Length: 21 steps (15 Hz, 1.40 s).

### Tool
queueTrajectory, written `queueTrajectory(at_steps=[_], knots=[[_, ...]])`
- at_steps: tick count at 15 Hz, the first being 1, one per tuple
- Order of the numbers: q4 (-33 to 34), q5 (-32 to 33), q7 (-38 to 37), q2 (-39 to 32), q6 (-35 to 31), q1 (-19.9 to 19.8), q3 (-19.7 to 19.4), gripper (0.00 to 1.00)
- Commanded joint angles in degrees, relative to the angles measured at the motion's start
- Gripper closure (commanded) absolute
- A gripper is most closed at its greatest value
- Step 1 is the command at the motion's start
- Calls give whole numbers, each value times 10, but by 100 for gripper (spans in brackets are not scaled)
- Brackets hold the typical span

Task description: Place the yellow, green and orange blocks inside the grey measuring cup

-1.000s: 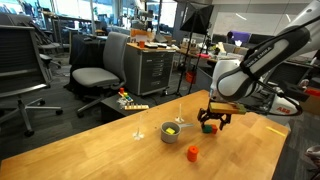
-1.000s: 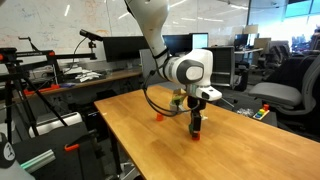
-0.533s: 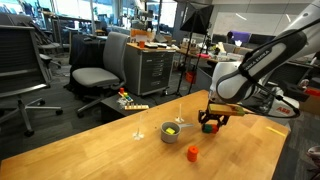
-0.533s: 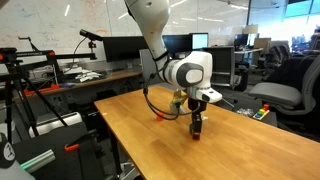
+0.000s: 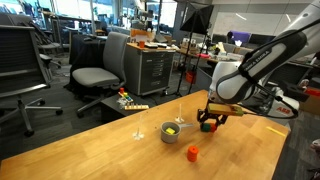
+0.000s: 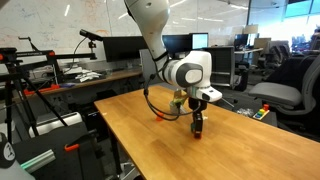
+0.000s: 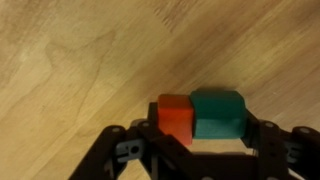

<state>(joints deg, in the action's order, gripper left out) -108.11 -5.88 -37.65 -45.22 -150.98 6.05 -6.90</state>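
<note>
The robot will next move its gripper up, across and down over the grey measuring cup's opening (image 5: 171, 127) to release the green block, because the cup's rim is higher than the tabletop.
The grey measuring cup (image 5: 172, 133) stands mid-table with the yellow block (image 5: 172, 129) inside it. A stack of orange rings (image 5: 192, 153) stands on the table in front of the cup and also shows in an exterior view (image 6: 158, 116). My gripper (image 5: 210, 124) is down at the table surface to the right of the cup. In the wrist view the gripper (image 7: 200, 128) has a green block (image 7: 218, 113) and a red-orange block (image 7: 174, 118) side by side between its fingers, and each finger touches one block. The gripper also shows in an exterior view (image 6: 197, 128).
The wooden table (image 5: 110, 155) has its edges well away from the blocks. Office chairs (image 5: 95, 75), a drawer cabinet (image 5: 152, 68) and desks with monitors (image 6: 120, 48) stand beyond the table.
</note>
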Motion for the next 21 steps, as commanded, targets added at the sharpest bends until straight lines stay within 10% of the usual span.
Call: queueTrajectory(at_steps=[1, 21], knots=[[-18, -12, -4, 26, -18, 17, -3, 51], [-70, 1, -106, 152, -149, 131, 0, 51]])
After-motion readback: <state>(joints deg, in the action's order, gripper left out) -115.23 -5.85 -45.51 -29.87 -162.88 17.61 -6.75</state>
